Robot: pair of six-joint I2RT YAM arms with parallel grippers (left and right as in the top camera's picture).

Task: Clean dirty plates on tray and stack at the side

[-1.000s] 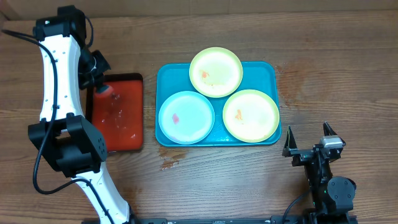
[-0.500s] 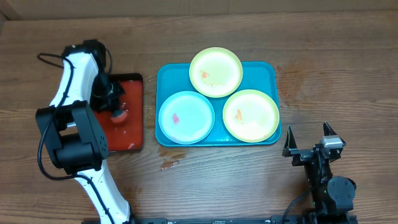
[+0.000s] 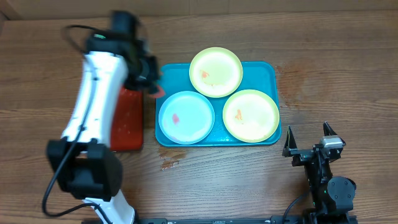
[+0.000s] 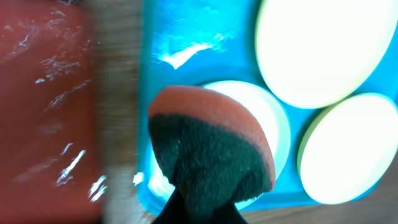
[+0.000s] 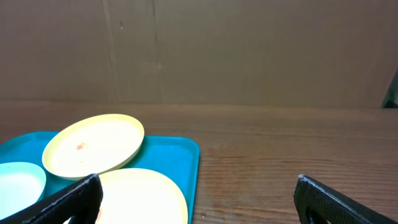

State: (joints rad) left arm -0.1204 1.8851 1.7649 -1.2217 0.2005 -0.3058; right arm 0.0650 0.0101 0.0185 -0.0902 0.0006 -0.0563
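Next, my left gripper moves down and across to its right in the overhead view, onto the blue plate (image 3: 186, 117) below. It then releases the sponge beside the plate's uncleaned pink smear.
The turquoise tray (image 3: 267, 73) holds three plates: a yellow-green plate (image 3: 216, 72) at the back, a yellow-green plate (image 3: 251, 116) at the right, both with orange smears, and a pale blue plate (image 3: 186, 117) with a pink smear at the left. My left gripper (image 3: 152, 86) is shut on an orange and dark green sponge (image 4: 211, 149) and hovers over the tray's left edge, just above the blue plate (image 4: 277, 127). My right gripper (image 3: 309, 146) is open and empty, resting near the table's front right, right of the tray (image 5: 180, 155).
A red tray (image 3: 127, 121) with wet streaks lies left of the turquoise tray, partly under my left arm. A wet stain (image 3: 169, 163) marks the wood in front of the tray. A cardboard wall (image 5: 249, 50) stands behind the table.
My left gripper has lifted the sponge off the red tray and swung right, to the turquoise tray's left edge by the blue plate. The right arm has not moved.
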